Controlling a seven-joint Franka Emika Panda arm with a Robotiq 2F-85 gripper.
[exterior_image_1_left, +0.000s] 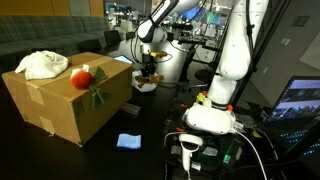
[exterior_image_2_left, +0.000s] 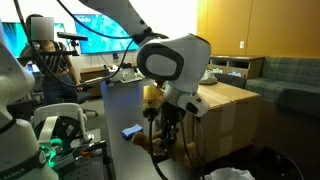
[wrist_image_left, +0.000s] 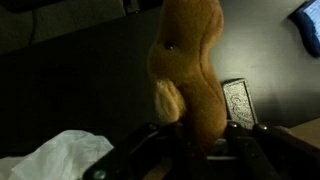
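Note:
My gripper moves down next to the bare tabletop below it beside the silver rectangular object, clear of the crumpled white cloth, and releases the plush toy there.
My gripper (wrist_image_left: 192, 138) is shut on a brown plush toy (wrist_image_left: 190, 70), which fills the middle of the wrist view. In both exterior views the gripper (exterior_image_1_left: 148, 66) (exterior_image_2_left: 165, 118) hangs well above the dark table beside a cardboard box (exterior_image_1_left: 60, 105), with the plush toy (exterior_image_1_left: 148, 74) (exterior_image_2_left: 147, 134) in its jaws. A white crumpled cloth (exterior_image_1_left: 146, 86) lies off to one side below it. A small silver rectangular object (wrist_image_left: 237, 103) lies on the table behind the toy.
On the box lie a white cloth (exterior_image_1_left: 42, 65) and a red round fruit (exterior_image_1_left: 81, 77). A blue cloth (exterior_image_1_left: 128, 141) (exterior_image_2_left: 131, 130) lies on the table. A crumpled white cloth (wrist_image_left: 60, 155) lies near the gripper. The robot base (exterior_image_1_left: 212, 115) and monitors stand nearby.

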